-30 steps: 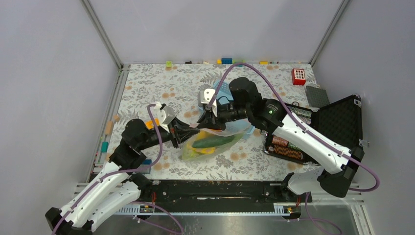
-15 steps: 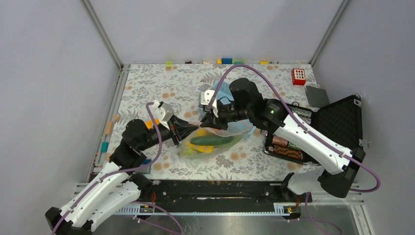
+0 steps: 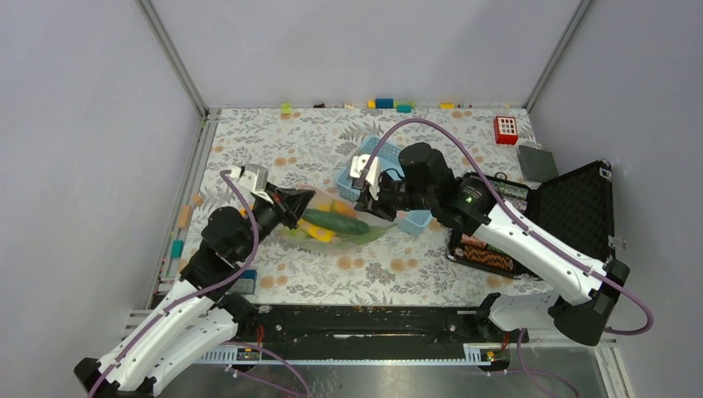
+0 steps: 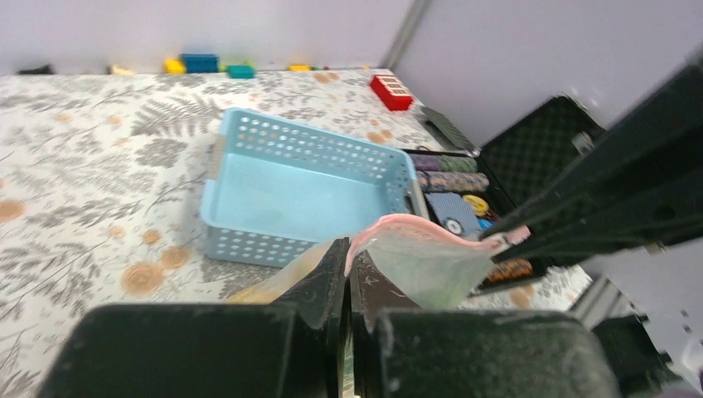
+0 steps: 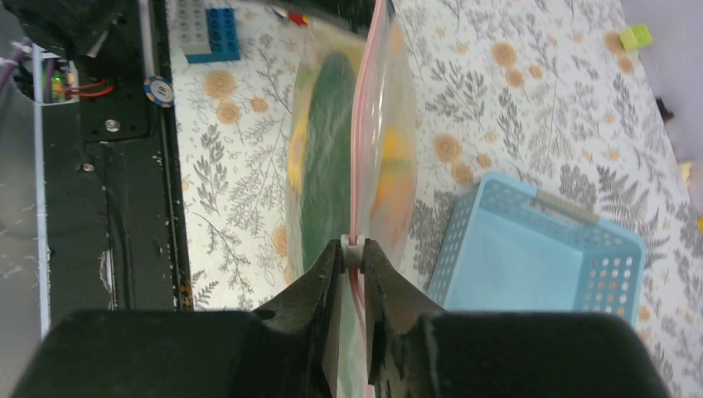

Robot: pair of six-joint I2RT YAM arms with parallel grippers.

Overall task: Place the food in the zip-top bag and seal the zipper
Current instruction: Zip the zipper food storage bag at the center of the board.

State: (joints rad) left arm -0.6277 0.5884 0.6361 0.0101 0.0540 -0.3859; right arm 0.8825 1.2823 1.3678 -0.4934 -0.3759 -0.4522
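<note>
My right gripper will next slide along the open zipper to its right in the top view, lower and release, as clear tabletop beside the basket is below there.
The zip-top bag hangs stretched between my two grippers just above the table. Inside it lies the food: a green cucumber with yellow and orange pieces. My left gripper is shut on the left end of the pink zipper, pinching the strip at its tips. My right gripper is shut on the small white slider that rides on the zipper. The strip runs straight away from the right jaws toward the left arm.
A light blue mesh basket stands just behind the bag, under the right arm. A black open case with chips sits at the right. A red block, a grey plate and small blocks lie along the far edge.
My grippers have moved apart: the left one went left and back, the right one went right. The bag shifted up and left and its zipper edge is pulled straighter.
</note>
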